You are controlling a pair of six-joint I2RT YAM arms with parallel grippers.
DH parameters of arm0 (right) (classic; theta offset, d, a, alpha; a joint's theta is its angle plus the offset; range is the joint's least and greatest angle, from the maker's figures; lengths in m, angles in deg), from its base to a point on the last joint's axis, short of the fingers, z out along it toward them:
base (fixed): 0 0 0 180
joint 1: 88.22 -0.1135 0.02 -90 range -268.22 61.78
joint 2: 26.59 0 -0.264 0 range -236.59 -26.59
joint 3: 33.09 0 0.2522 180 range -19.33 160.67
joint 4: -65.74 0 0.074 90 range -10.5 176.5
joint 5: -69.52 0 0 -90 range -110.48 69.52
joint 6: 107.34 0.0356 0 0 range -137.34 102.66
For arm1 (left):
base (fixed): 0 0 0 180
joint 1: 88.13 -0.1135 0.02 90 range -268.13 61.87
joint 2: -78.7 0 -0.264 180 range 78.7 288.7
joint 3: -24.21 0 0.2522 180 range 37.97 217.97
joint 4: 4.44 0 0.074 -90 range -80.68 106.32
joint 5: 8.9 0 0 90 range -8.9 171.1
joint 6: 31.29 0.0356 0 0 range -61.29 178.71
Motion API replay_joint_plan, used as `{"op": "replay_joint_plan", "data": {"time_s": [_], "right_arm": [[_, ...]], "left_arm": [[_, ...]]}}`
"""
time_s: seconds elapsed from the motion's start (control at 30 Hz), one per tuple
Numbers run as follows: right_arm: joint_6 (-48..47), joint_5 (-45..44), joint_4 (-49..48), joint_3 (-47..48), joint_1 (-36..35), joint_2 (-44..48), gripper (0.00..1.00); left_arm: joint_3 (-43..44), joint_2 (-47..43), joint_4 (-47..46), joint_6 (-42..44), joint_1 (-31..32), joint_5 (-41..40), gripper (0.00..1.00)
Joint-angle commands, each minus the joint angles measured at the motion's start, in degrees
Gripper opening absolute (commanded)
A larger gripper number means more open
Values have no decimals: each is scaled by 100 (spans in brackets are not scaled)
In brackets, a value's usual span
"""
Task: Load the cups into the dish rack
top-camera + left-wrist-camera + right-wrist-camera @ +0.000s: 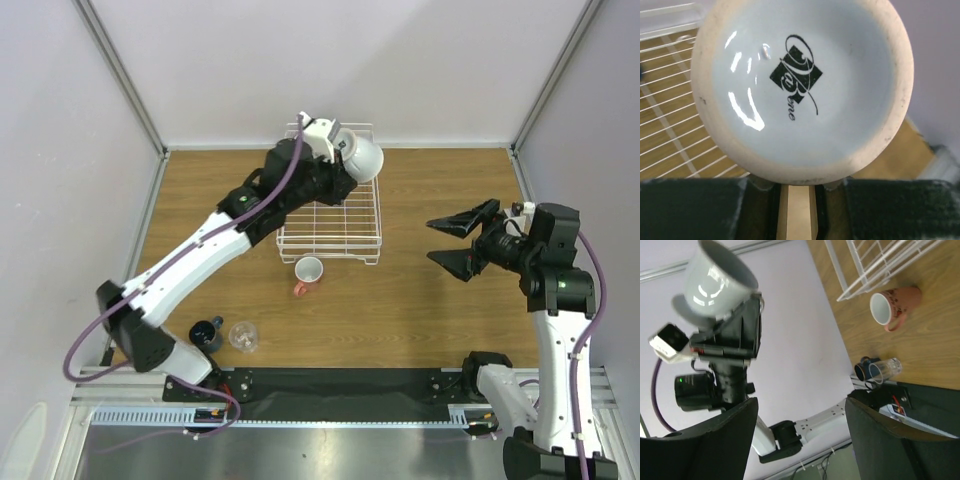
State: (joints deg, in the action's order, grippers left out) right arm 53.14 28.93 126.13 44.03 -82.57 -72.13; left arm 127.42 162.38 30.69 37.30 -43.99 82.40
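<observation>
My left gripper moves down and outward next, turns the leaning mug opening down, then releases it, since the far end of the dish rack lies below and outward.
My left gripper (pixel 338 148) is shut on the light grey mug (pixel 360 155), held upside down above the far right of the white wire dish rack (pixel 330 218). The left wrist view shows the mug's base (pixel 800 85) close up, with rack wires (pixel 670 125) below. The salmon-pink cup (pixel 308 272) stands upright in front of the rack, and shows in the right wrist view (pixel 892 307). The small dark blue cup (pixel 206 333) and the clear glass tumbler (pixel 243 336) sit near the left arm's base. My right gripper (pixel 452 242) is open and empty, right of the rack.
The wooden table (pixel 440 300) is enclosed by pale walls on three sides. The black mounting strip (pixel 340 385) runs along the near edge. My left arm (pixel 200 250) stretches diagonally over the table's left half.
</observation>
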Motion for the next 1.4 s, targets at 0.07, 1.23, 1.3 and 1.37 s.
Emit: {"op": "replay_joint_plan", "data": {"time_s": [0.07,1.23,1.3,1.37], "right_arm": [[-807,534,829,265,234,-139,75],[-2064,807,1349,1548,586,-2161,70],[-2073,825,1331,1592,578,-2231,70],[-2091,825,1322,1654,586,-2266,70]], "left_arm": [[388,831,-361,664,-81,-1413,0],[4591,5615,-352,638,-977,-2600,0],[4581,5642,-317,655,-977,-2565,0],[4511,5633,-186,524,-995,-2635,0]]}}
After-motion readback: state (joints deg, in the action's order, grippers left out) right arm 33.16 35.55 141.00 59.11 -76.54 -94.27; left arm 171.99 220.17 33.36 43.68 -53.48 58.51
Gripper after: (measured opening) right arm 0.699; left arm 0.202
